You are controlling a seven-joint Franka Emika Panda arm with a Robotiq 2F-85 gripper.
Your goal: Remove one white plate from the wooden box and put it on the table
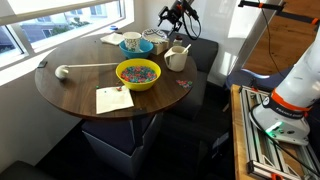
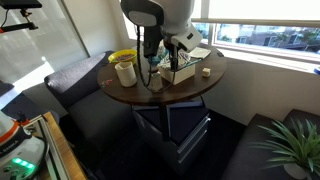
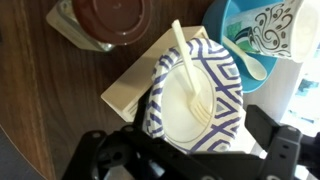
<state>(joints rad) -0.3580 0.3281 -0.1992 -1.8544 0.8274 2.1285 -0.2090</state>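
Observation:
My open gripper moves down and slightly outward onto the striped near rim of the white plate next, since that rim is between its spread fingers.
A white plate (image 3: 185,95) with dark blue hatched stripes lies on top of the light wooden box (image 3: 128,88), and a pale plastic fork (image 3: 190,75) rests across it. My gripper (image 3: 200,138) is open and hangs straight above the plate. Its dark fingers (image 3: 265,130) stand either side of the plate's near rim without gripping it. In both exterior views the gripper (image 1: 173,20) (image 2: 162,52) hovers over the box (image 2: 183,72) on the round dark brown table (image 1: 70,95).
A blue bowl (image 3: 240,35) holding a patterned white cup sits beside the box, and a brown-lidded jar (image 3: 105,20) is nearby. On the table stand a yellow bowl of coloured bits (image 1: 137,72), a white jug (image 1: 176,58), a paper sheet (image 1: 113,99) and a long white spoon (image 1: 62,70).

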